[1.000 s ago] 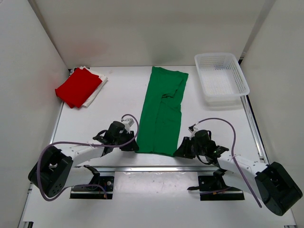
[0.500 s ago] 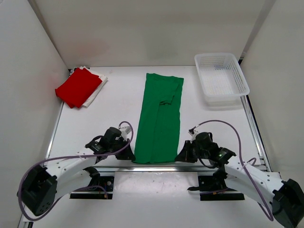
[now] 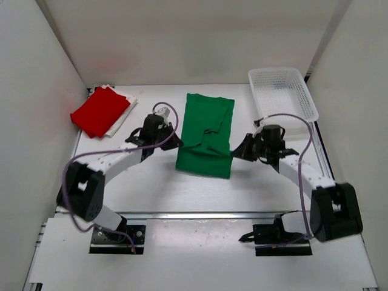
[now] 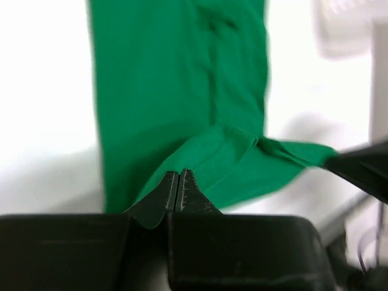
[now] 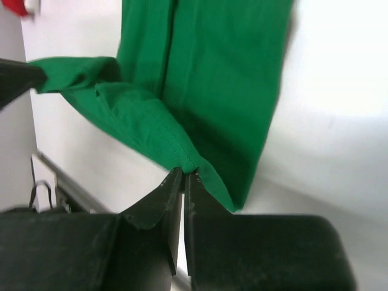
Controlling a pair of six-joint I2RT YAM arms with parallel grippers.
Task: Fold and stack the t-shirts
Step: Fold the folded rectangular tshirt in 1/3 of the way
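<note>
The held hem is raised above the green t-shirt (image 3: 207,124), so I should carry my left gripper outward and down to lay its corner on the flat cloth.
The green t-shirt (image 3: 207,124) lies lengthwise in the middle of the table, its near end lifted and doubled over the far part. My left gripper (image 3: 176,141) is shut on the near left corner of the green t-shirt (image 4: 176,91), its jaws pinched together on cloth at the left gripper (image 4: 179,173). My right gripper (image 3: 237,152) is shut on the near right corner; the hem of the green t-shirt (image 5: 224,79) runs into the closed right gripper (image 5: 183,173). The red t-shirt (image 3: 100,111) lies folded on the white t-shirt (image 3: 125,114) at the far left.
A white lattice basket (image 3: 282,99) stands at the far right, just beyond my right arm. Grey walls close in the table on the left, back and right. A metal rail runs along the near edge (image 3: 200,214).
Both grippers closed on the shirt's near corners by the front rail, then lifted them and carried them toward the far end. The green shirt now shows about three quarters as long.
</note>
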